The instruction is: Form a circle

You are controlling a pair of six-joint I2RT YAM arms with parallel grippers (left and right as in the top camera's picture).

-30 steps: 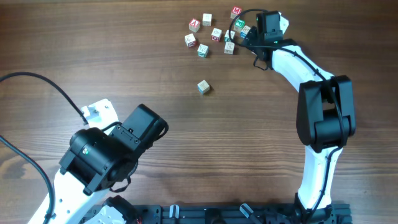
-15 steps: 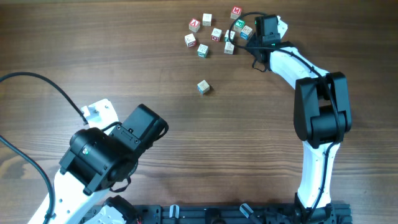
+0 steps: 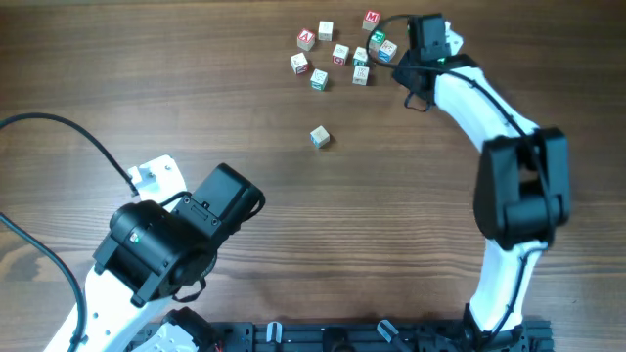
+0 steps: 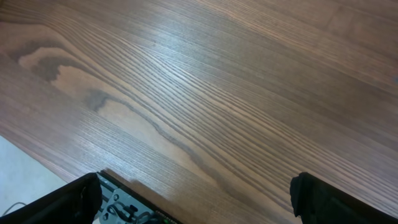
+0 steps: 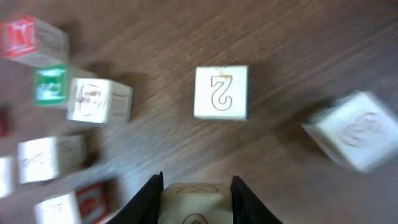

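Observation:
The robot's right gripper needs to move back and to the left in the overhead view, to the spot (image 3: 342, 135) beside the lone cube, and let go there, since that wood is bare.
Several small pale wooden alphabet cubes (image 3: 340, 54) lie in a loose cluster at the far side of the table, and no finished circle shows. One cube (image 3: 320, 137) sits alone nearer the middle. My right gripper (image 3: 396, 54) is at the cluster's right edge. In the right wrist view it (image 5: 197, 182) is shut on a pale cube (image 5: 196, 202) with a red mark. Just beyond stands a cube marked 2 (image 5: 221, 92). My left gripper (image 4: 199, 200) is open over bare wood, its fingers (image 4: 68, 202) far apart.
More cubes lie to the left in the right wrist view, among them a red M (image 5: 34, 37) and a green one (image 5: 51, 84); another cube (image 5: 351, 130) sits to the right. The left arm (image 3: 166, 244) rests near the table's front left edge (image 4: 25, 177).
The right jaws have closed onto a cube at the cluster's right edge, and the right arm's elbow has swung to the right. The left arm has not moved.

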